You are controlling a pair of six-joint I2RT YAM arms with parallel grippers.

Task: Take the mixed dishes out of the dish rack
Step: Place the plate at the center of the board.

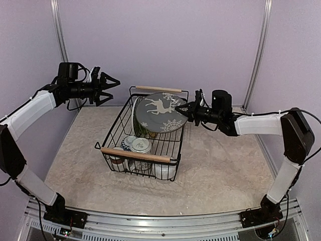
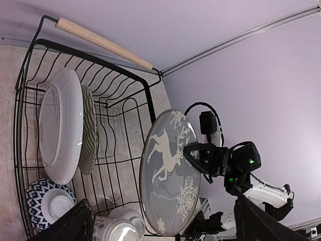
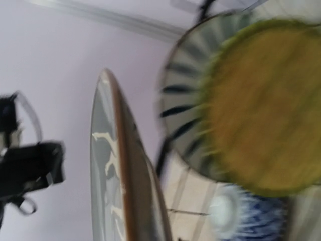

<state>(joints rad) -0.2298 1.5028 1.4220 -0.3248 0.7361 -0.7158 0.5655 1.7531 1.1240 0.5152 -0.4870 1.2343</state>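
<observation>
My right gripper carries the plate to the right in the top view, past the rack, next, then lowers it onto the table's bare side there.
The black wire dish rack with wooden handles stands mid-table. My right gripper is shut on the right rim of a grey plate with a white deer and holds it tilted above the rack's far right part. The left wrist view shows the plate and that gripper on its rim. In the right wrist view the plate is edge-on. Inside the rack stand a striped plate and a green-rimmed brown plate, with a blue-patterned bowl and mugs near the front. My left gripper is open and empty, high to the rack's left.
A white plate stands by the striped one at the rack's back. A white mug sits at the rack's front right corner. Purple walls close in the back and sides. Pale textured tabletop lies right of the rack.
</observation>
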